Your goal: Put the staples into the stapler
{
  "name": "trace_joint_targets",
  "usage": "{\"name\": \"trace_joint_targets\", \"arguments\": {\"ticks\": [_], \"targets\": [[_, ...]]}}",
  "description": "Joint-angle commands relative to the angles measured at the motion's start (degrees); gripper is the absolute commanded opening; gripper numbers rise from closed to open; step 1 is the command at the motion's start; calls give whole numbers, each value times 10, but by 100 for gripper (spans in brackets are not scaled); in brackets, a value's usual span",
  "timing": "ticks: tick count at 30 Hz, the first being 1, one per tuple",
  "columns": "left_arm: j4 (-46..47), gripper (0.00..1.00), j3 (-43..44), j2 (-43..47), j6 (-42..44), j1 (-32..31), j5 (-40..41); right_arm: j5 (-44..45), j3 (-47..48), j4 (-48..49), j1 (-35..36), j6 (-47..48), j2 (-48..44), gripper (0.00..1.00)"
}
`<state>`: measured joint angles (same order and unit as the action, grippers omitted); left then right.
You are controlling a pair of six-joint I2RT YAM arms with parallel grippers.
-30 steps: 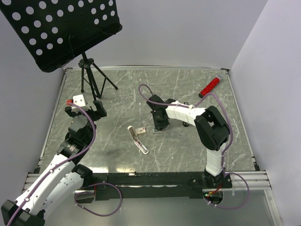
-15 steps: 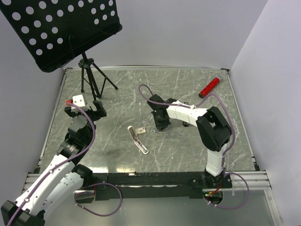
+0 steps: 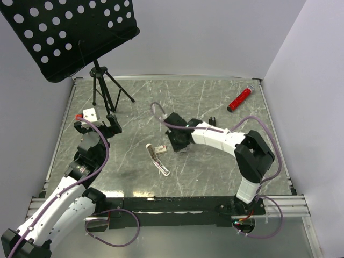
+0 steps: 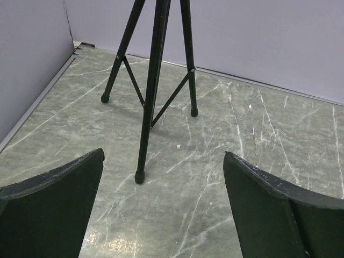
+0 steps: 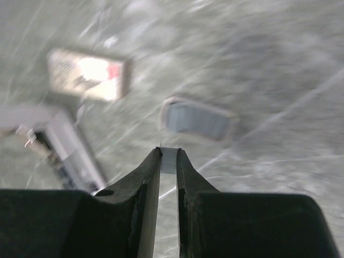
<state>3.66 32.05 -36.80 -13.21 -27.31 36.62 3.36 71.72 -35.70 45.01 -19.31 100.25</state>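
Note:
The right gripper swings to the left in the top view next, turning and lowering. It releases the staples strip [image 5: 169, 159] onto the stapler's bar [image 5: 75, 165], since that bar lies at an angle.
The stapler [image 3: 159, 160] lies opened flat on the table's middle, silvery rail up; in the right wrist view it [image 5: 62, 144] is blurred at the left. The cream staple box [image 3: 161, 149] lies just beside it, also in the wrist view [image 5: 87, 73]. The small grey tray [image 5: 199, 120] lies right of the box. My right gripper [image 3: 176, 141] hovers low just right of the box, shut on a thin silvery staple strip [image 5: 169, 159] between its fingertips. My left gripper [image 3: 97, 124] is open and empty at the far left, its jaws wide apart over bare table [image 4: 163, 157].
A black music stand tripod [image 3: 103, 90] stands at the back left, its feet in front of my left gripper [image 4: 140, 177]. A red cylinder [image 3: 239, 98] lies at the back right. A small black piece [image 3: 213, 120] lies behind my right forearm.
My right gripper has swung left and nearer to the box and stapler with the strip in it. More of the small black piece has come into view behind its forearm, while the piece's front end is now hidden. The left arm has not moved.

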Motion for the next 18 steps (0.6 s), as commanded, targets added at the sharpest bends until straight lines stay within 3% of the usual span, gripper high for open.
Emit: {"name": "trace_joint_targets", "arguments": {"ticks": [1, 7, 18], "targets": [[21, 97, 0, 6, 1, 2, -6, -2, -22, 47, 68, 26, -39, 12], [21, 97, 0, 8, -1, 2, -7, -24, -79, 131, 115, 26, -67, 10], [20, 97, 0, 12, -1, 2, -6, -30, -103, 180, 157, 30, -66, 11]]}}
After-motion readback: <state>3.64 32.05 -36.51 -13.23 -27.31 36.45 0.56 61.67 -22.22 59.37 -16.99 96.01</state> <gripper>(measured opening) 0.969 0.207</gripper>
